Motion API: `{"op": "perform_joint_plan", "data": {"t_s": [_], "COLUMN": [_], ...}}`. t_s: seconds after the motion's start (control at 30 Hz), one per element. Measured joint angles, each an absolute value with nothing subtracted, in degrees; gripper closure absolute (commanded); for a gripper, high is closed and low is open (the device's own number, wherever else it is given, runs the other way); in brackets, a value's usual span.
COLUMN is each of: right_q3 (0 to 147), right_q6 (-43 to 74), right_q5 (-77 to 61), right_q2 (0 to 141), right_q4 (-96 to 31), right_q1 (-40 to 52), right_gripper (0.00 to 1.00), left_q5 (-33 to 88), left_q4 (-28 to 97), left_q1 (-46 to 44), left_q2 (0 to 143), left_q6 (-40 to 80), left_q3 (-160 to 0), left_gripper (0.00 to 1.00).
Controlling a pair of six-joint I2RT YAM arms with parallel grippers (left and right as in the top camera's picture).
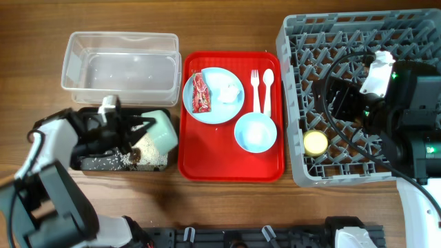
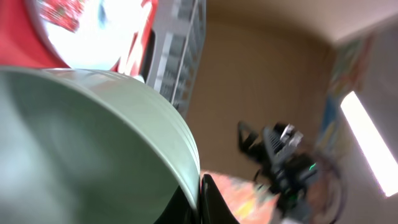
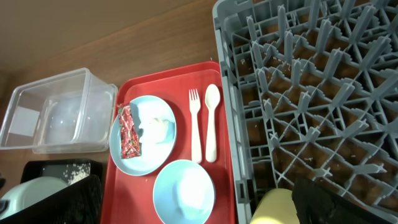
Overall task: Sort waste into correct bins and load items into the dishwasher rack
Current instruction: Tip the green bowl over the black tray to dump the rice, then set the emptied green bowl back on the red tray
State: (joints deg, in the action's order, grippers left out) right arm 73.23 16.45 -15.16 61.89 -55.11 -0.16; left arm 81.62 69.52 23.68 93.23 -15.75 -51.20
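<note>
The left gripper goes to the right in the overhead view next, levels the bowl and lowers it to release on the red tray's near corner point(image 1: 204, 153), which lies bare.
My left gripper point(image 1: 135, 127) is shut on the rim of the pale green bowl point(image 1: 160, 129), held tipped over the black tray point(image 1: 89, 162). Whitish rice scraps point(image 1: 149, 150) lie in that tray. In the left wrist view the bowl point(image 2: 81, 143) fills the lower left of the frame, its rim pinched between the jaws point(image 2: 200, 200). The blue plate point(image 1: 215, 103) holds the red wrapper point(image 1: 200, 93) and the white tissue point(image 1: 229, 89). Fork point(image 1: 255, 89), spoon point(image 1: 268, 88) and blue bowl point(image 1: 255, 132) lie on the red tray. My right gripper point(image 1: 335, 103) is open over the grey rack point(image 1: 358, 31), above the yellow cup point(image 1: 315, 142).
The clear tub point(image 1: 120, 62) stands behind the black tray and holds nothing I can see. The red serving tray point(image 1: 227, 169) sits between the bins and the rack. In the right wrist view the rack pegs point(image 3: 298, 93) stand upright, with the yellow cup point(image 3: 277, 208) at the bottom.
</note>
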Motion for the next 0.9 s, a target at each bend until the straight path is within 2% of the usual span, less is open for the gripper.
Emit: {"op": "perform_joint_plan", "data": {"t_s": [0.13, 0.2, 0.33, 0.6, 0.77, 0.83, 0.9], "right_q3": [73.2, 73.2, 73.2, 73.2, 73.2, 73.2, 73.2], "right_q6": [16.4, 16.4, 16.5, 16.7, 16.6, 16.6, 16.6], "right_q5": [-15.2, -15.2, -15.2, -15.2, -15.2, -15.2, -15.2], "right_q2": [61.9, 61.9, 61.9, 61.9, 61.9, 61.9, 61.9], "right_q4": [-54.5, -54.4, -54.3, -54.2, -54.2, -54.2, -54.2], "right_q1": [-0.2, -0.2, -0.2, -0.2, -0.2, -0.2, -0.2], "right_gripper": [0.00, 0.00, 0.00, 0.00, 0.00, 0.00, 0.00], "left_q5": [77.8, 71.1, 53.7, 21.0, 9.2, 6.2, 4.1], "left_q4": [68.1, 62.2, 54.0, 42.9, 38.9, 38.0, 37.3], "left_q1": [16.9, 13.6, 1.1, -28.1, -38.7, -41.0, -42.1], "left_q2": [85.0, 82.4, 77.5, 78.6, 83.9, 86.4, 88.1], "left_q6": [-13.2, -6.9, 7.3, 29.3, 34.9, 36.0, 36.6], "left_q3": [-52.0, -52.1, -52.7, -52.7, -52.8, -52.8, -52.8], "left_gripper": [0.96, 0.96, 0.96, 0.93, 0.76, 0.61, 0.52]}}
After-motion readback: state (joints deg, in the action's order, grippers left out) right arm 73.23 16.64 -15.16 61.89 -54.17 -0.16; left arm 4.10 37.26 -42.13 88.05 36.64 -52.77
